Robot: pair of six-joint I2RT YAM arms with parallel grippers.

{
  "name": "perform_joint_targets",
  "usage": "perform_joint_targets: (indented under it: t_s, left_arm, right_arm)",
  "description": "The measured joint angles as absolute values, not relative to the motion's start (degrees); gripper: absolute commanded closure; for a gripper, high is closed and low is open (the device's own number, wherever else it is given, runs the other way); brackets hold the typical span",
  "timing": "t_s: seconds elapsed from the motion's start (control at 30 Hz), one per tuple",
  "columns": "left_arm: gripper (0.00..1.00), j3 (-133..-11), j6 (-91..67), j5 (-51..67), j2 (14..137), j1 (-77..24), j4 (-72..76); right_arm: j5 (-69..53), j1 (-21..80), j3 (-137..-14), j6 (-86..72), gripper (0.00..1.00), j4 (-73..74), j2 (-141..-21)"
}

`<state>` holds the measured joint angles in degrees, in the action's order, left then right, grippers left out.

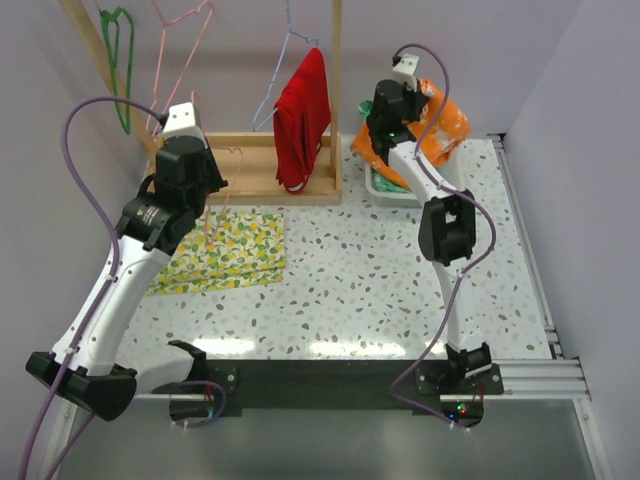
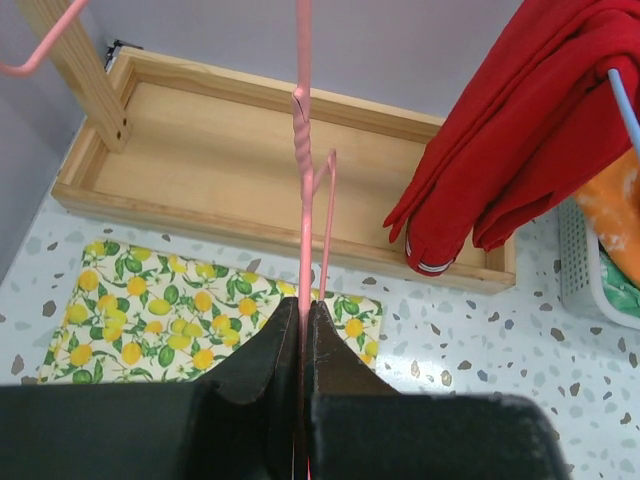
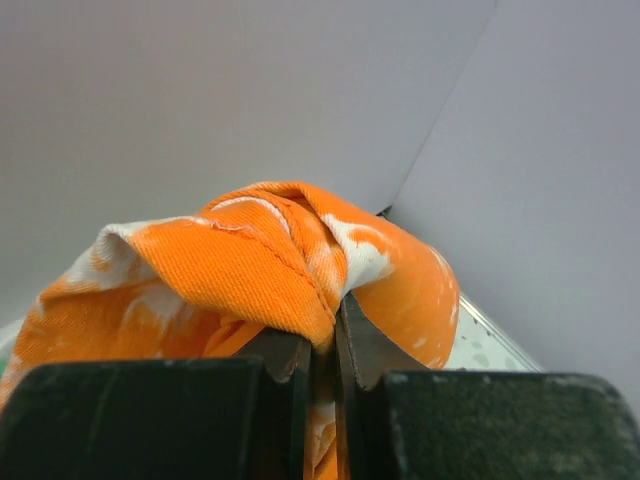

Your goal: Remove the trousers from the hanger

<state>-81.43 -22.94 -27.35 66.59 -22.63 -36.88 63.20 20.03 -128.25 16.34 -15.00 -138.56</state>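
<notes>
I need to move my right gripper down toward the white basket [image 1: 395, 192] next, slightly to the left in the top view, to release the trousers, because they are hanging above it.
My left gripper [image 2: 303, 312] is shut on the wire of a bare pink hanger [image 2: 304, 150]; in the top view it [image 1: 212, 195] is in front of the wooden rack. The red trousers [image 1: 303, 115] hang on a blue hanger [image 1: 285, 55] on the rack and also show in the left wrist view [image 2: 520, 130]. My right gripper [image 3: 322, 335] is shut on a fold of the orange patterned trousers [image 3: 220, 270] and holds them [image 1: 445, 120] above a white basket [image 1: 395, 192]. A bit of green cloth [image 2: 622, 285] lies in the basket.
The wooden rack has a tray base [image 2: 250, 170] and an upright post [image 1: 336, 90]. A green hanger [image 1: 120, 60] hangs at its left. The yellow lemon-print cloth [image 1: 225, 250] lies flat in front of the rack. A wall stands close on the right.
</notes>
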Motion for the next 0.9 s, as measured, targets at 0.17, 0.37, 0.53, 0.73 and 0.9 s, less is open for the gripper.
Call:
perform_joint_targets:
  t_s: [0.17,0.37,0.53,0.73,0.9]
  left_arm:
    - [1.0,-81.9,-22.7,-27.0,68.8,-22.6,-36.2]
    - [1.0,-82.8,-21.4,-26.1,72.1,-22.6,-34.3]
    - [1.0,-83.0,-19.3,-25.9,73.8,-22.6,-31.9]
    - [1.0,-85.8,-14.7,-27.4,77.7,-22.6,-28.7]
    - [1.0,-90.7,-10.2,-29.0,82.1,-22.6,-26.6]
  right_arm:
    - [59.1,17.8,-133.0,14.9,1.0,-14.3,-142.0]
    - [52.1,18.1,-130.5,11.0,0.75,-13.2,-144.0]
    - [47.3,18.3,-128.4,7.0,0.38,-11.2,-144.0]
    - [45.2,19.5,-124.4,4.3,0.32,-7.4,-140.9]
    - [45.3,25.9,-111.2,3.0,0.29,-5.1,-128.0]
